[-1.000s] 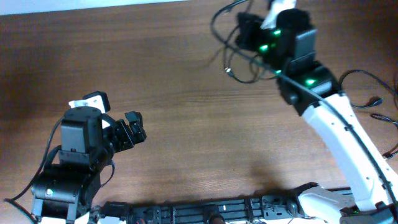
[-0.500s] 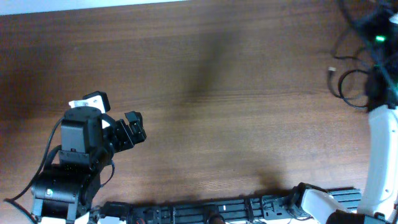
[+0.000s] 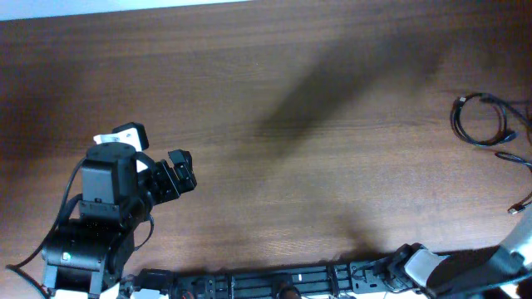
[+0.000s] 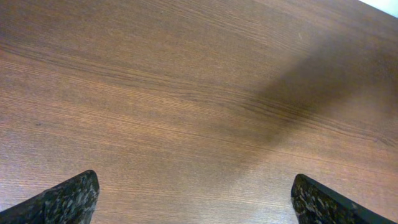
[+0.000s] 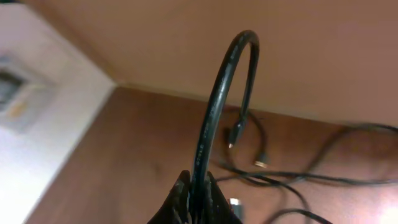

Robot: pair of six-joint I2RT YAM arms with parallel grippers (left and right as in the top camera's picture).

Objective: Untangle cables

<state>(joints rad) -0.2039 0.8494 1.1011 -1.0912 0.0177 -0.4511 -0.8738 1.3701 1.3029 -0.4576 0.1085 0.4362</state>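
The black cable still arcs up clear of the wood, so my right gripper will next lower it toward the loose cables on the tabletop and release it there.
Thin black cables (image 3: 486, 120) lie in loose loops at the table's far right edge in the overhead view, with small plugs at their ends. In the right wrist view my right gripper (image 5: 198, 186) is shut on a black cable (image 5: 217, 106) that arcs up and over from between the fingers, with more cables and plugs (image 5: 261, 163) on the table beyond. The right gripper itself is out of the overhead view. My left gripper (image 3: 176, 173) is open and empty at the left of the table, its fingertips wide apart over bare wood (image 4: 198, 199).
The brown wooden table (image 3: 274, 124) fills the view. The left arm's base (image 3: 87, 241) stands at the front left. A rail of fixtures (image 3: 291, 278) runs along the front edge. The right arm's white link (image 3: 511, 257) shows at the front right corner.
The right arm has swung from the back middle of the table out past the right edge, carrying the cable bundle to the far right. The left arm has not moved.
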